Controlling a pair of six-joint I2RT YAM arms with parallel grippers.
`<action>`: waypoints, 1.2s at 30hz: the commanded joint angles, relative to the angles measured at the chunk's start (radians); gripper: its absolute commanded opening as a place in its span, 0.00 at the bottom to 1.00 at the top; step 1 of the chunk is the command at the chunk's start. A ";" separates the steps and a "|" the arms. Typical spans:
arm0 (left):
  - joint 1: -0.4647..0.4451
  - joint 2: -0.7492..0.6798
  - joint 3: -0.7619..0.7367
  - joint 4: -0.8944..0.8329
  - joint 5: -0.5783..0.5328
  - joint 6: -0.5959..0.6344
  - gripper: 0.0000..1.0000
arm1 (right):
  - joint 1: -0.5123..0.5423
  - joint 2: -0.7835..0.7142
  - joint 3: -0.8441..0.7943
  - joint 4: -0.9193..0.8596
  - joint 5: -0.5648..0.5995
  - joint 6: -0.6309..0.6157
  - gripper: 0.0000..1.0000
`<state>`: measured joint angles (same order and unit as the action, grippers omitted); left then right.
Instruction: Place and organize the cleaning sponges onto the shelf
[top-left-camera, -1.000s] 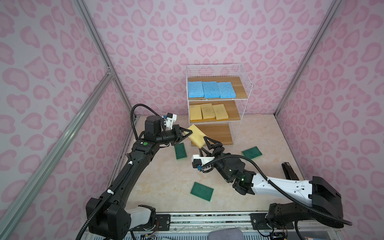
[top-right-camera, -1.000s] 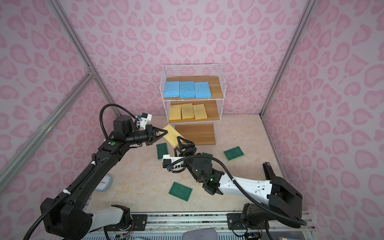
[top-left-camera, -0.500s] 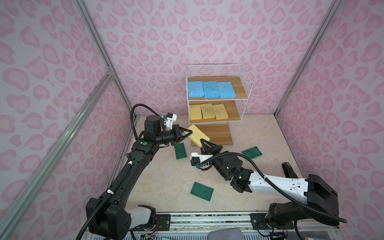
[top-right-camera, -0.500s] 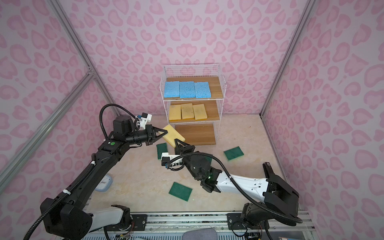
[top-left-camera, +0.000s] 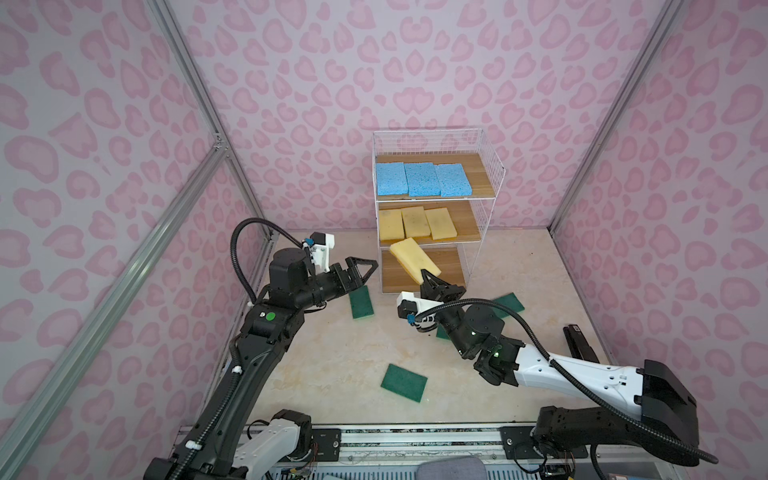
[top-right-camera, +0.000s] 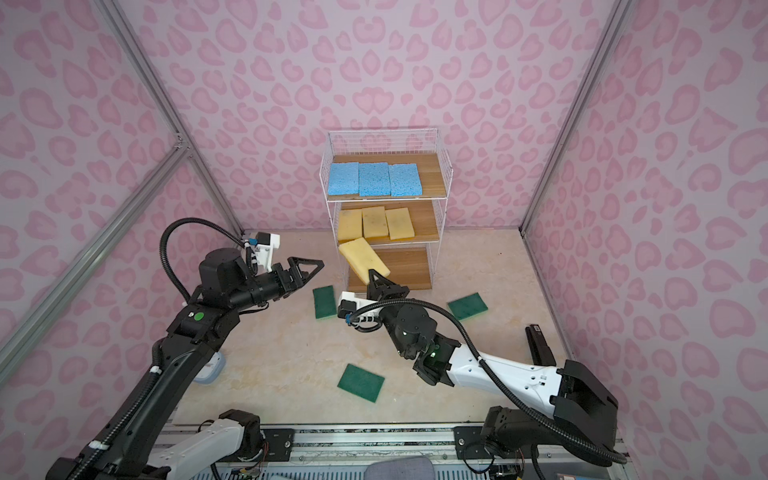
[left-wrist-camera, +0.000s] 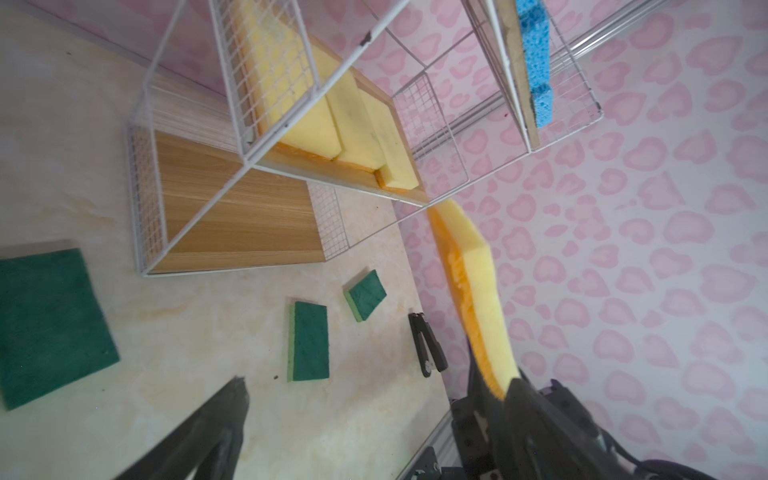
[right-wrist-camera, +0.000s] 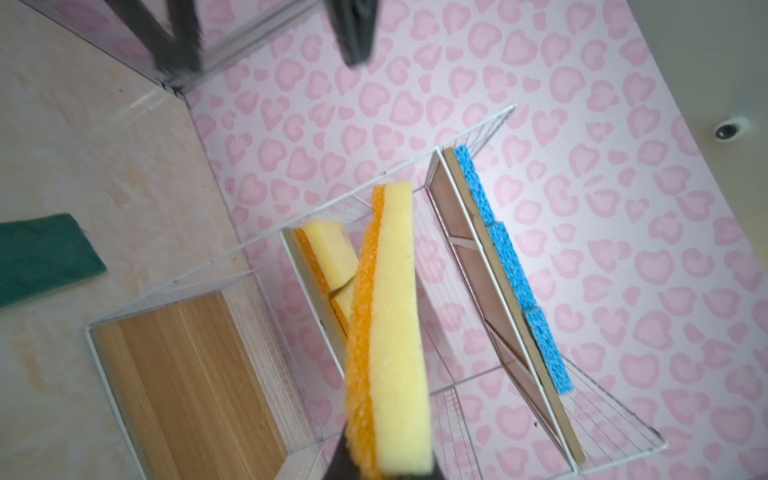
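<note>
I should release my right gripper's sponge outward and sideways, on the middle board's bare end (top-left-camera: 466, 221), which yellow sponges leave empty.
My right gripper (top-left-camera: 426, 277) (top-right-camera: 371, 275) is shut on the near end of a pale yellow sponge (top-left-camera: 413, 259) (top-right-camera: 362, 259) (left-wrist-camera: 478, 282) (right-wrist-camera: 395, 332) with an orange underside. The sponge hangs tilted in front of the shelf (top-left-camera: 482, 174) (top-right-camera: 432, 174), level with its lower tiers. My left gripper (top-left-camera: 369, 272) (top-right-camera: 318, 272) (left-wrist-camera: 374, 415) stands open just left of the sponge, apart from it. Three blue sponges (top-left-camera: 422, 178) lie on the top board and three yellow sponges (top-left-camera: 415, 222) on the middle one. Green sponges (top-left-camera: 361, 303) (top-left-camera: 404, 382) (top-left-camera: 509, 301) lie on the floor.
A black stapler-like object (top-left-camera: 579, 345) (top-right-camera: 540, 345) lies on the floor at the right. A white and blue object (top-right-camera: 210, 365) sits behind the left arm. The shelf's bottom board (top-left-camera: 449, 266) is bare. Pink walls and metal posts close in the floor.
The right gripper closed on the yellow sponge's near end. The left gripper then opened, let go of the sponge's other end and drew back a little to the left.
</note>
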<state>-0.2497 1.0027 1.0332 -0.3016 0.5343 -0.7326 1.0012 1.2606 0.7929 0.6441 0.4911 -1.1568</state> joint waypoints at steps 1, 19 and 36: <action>-0.001 -0.061 -0.078 0.019 -0.168 0.061 0.98 | -0.044 -0.017 0.010 -0.092 0.108 0.053 0.10; -0.045 -0.230 -0.300 0.053 -0.310 0.117 0.98 | -0.253 0.105 0.165 -0.192 0.330 0.019 0.07; -0.088 -0.205 -0.259 0.023 -0.334 0.144 0.98 | -0.312 0.203 0.207 -0.226 0.385 0.010 0.03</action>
<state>-0.3359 0.7944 0.7547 -0.2905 0.2085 -0.6018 0.6994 1.4513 1.0111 0.4084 0.8547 -1.1366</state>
